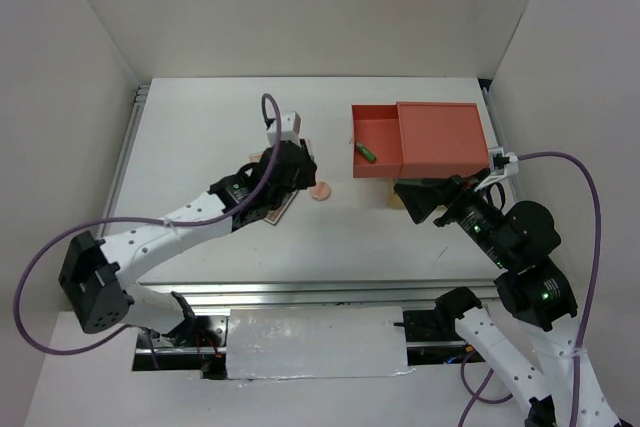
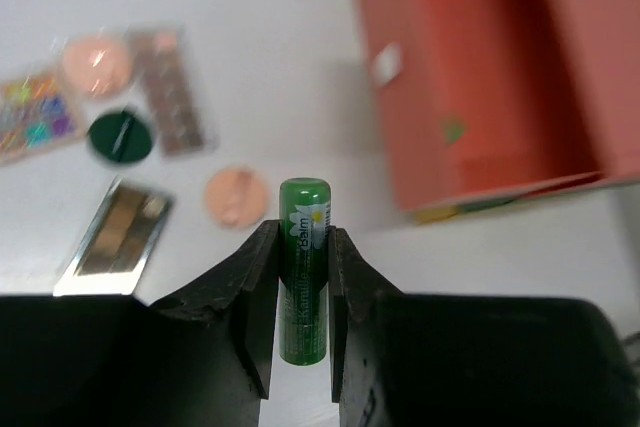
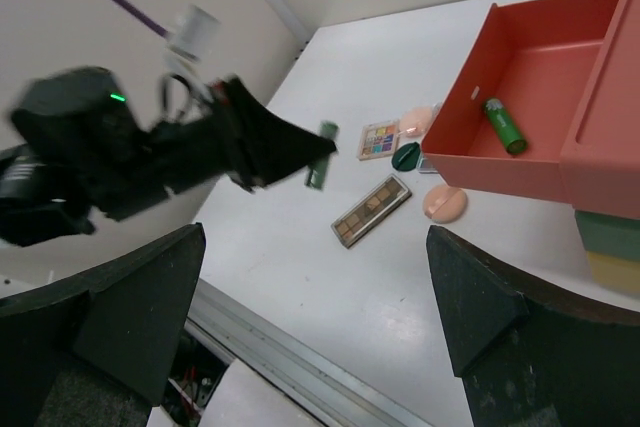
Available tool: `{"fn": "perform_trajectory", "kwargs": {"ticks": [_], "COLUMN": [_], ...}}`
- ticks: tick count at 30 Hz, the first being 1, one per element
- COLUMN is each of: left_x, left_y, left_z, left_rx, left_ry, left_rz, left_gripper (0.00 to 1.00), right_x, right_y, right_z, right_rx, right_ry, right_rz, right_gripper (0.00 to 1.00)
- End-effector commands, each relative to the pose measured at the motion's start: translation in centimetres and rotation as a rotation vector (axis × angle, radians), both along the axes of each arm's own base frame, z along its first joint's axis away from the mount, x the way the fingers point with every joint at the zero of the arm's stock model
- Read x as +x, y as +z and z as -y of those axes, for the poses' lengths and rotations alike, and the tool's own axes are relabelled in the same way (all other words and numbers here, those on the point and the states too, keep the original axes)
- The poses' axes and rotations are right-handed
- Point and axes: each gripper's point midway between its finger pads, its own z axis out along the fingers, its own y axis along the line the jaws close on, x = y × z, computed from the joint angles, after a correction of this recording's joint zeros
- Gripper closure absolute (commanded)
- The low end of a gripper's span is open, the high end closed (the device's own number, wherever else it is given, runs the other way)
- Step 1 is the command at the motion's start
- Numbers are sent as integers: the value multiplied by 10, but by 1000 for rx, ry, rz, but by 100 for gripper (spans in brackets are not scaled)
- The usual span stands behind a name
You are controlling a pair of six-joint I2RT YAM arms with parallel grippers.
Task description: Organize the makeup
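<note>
The bottom of the drawer is clear beyond the other green tube. My left gripper should next move outward and across to the open red drawer (image 1: 372, 119), over its far part.
My left gripper (image 2: 303, 237) is shut on a small green tube (image 2: 303, 277), held above the table; it also shows in the right wrist view (image 3: 322, 154). Below it lie a peach powder puff (image 2: 237, 195), a dark green powder puff (image 2: 120, 136), a second peach powder puff (image 2: 97, 62), a brown palette (image 2: 125, 232), a multicolour palette (image 2: 35, 112) and a pinkish palette (image 2: 170, 92). Another green tube (image 1: 364, 153) lies in the open red drawer (image 1: 372, 119). My right gripper (image 3: 310, 297) is open and empty, in front of the box (image 1: 445, 132).
The box's green drawer (image 3: 605, 235) and yellow drawer (image 3: 612, 272) sit shut under the red one. White walls enclose the table on three sides. A metal rail (image 1: 300, 292) runs along the near edge.
</note>
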Motion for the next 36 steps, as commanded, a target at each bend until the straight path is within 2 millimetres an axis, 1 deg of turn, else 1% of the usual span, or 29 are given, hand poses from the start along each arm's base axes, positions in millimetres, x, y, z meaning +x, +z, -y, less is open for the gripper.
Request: {"fn": "perform_trajectory", "kwargs": {"ticks": [1,2,3,4,5,7,8,9,10,11,13,14,16,19,20,21,22,24,25,27,28,29,30,31,32,33,34,35,36], "left_x": [15,22,27,36,44,55,66,73,77,89,103,108,117,127,128,129,130,129,128,127,122,120,118,118,117,118,121,120,127], "left_y": [84,107,118,106,133,136,138,138,135,130,120,116,108,98,95,92,91,91,92,98,106,110,109,105,99,87,78,58,39], "left_z": [28,38,44,54,62,77,91,96,102,110,121,122,131,136,137,138,137,137,132,125,115,106,81,67,53,33,25,16,18], "left_rx": [-139,-164,-161,-127,-156,-150,-151,-152,-145,-136,-135,-141,-151,-141,-136,-129,-126,-127,-127,-124,-135,-134,-107,-105,-88,-43,-35,22,56], "left_ry": [-103,-118,-132,-133,-133,-150,-164,-162,-163,-156,-162,-162,-187,-196,-198,-200,-195,-194,-190,-167,-144,-115,-19,45,107,189,236,262,268], "left_rz": [216,253,275,248,286,284,289,285,274,259,239,231,216,188,183,175,172,175,180,197,218,233,245,232,224,216,198,149,111], "left_gripper": [95,96,97,97,97,97,96,96,95,95,94,93,89,86,81,65,55,25,1,1,1,1,3,9,22,69,89,100,100], "right_x": [4,6,9,10,11,12,11,12,11,10,10,9,10,11,11,11,12,13,13,14,14,14,14,14,14,14,15,15,15], "right_y": [16,15,13,14,12,14,16,16,16,18,18,18,16,13,12,11,12,11,11,11,10,9,8,8,8,7,8,7,8], "right_z": [5,6,7,9,9,11,12,14,13,14,13,13,13,12,12,12,13,13,13,12,12,12,12,11,12,12,12,11,10], "right_rx": [13,11,6,3,0,-2,-2,-9,-11,-9,-12,-13,-16,-19,-20,-22,-23,-25,-25,-28,-29,-32,-30,-32,-29,-26,-25,-24,-21], "right_ry": [-39,-46,-61,-69,-72,-86,-89,-97,-94,-94,-88,-88,-90,-87,-88,-88,-91,-93,-93,-91,-91,-91,-89,-88,-91,-89,-93,-91,-85], "right_rz": [45,41,33,33,30,36,39,36,35,39,40,42,42,39,37,36,38,36,36,34,32,30,29,30,30,32,33,32,36], "right_gripper": [0,0,0,0,0,0,0,0,0,0,0,0,0,0,0,0,0,0,0,0,0,0,0,0,0,0,0,0,0]}}
